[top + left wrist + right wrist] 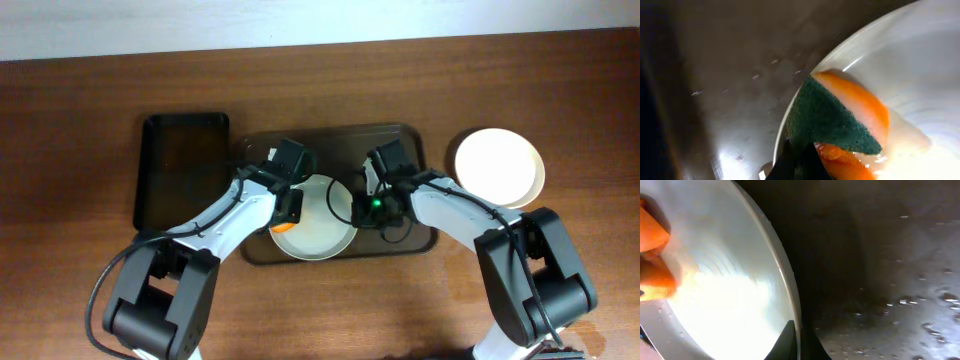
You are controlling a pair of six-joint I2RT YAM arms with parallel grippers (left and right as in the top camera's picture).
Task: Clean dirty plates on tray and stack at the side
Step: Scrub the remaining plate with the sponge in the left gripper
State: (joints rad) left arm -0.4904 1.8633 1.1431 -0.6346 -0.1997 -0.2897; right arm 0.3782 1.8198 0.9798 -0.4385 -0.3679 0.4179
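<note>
My right gripper should next move slightly outward, low along the brown tray [412, 133] with the plate's rim [354, 233] opposite the sponge. It needs to steady the plate against the wiping, then release it.
One white plate [320, 228] lies on the brown tray [412, 133]. My left gripper [288, 215] is shut on a green and orange sponge [835, 120] and presses it on the plate's left inner rim [920, 60]. My right gripper [358, 208] is shut on the plate's right rim [796, 330], one finger inside and one outside. The plate's inside [730, 305] looks wet and mostly white. The sponge's orange edge [652, 255] shows at the near side. Two plain white plates [498, 165] are stacked on the table to the right of the tray.
A smaller black tray [183, 170] lies left of the brown tray, close to my left arm. The brown tray's floor [890, 280] carries water drops. Bare wooden table [330, 310] lies in front of the tray.
</note>
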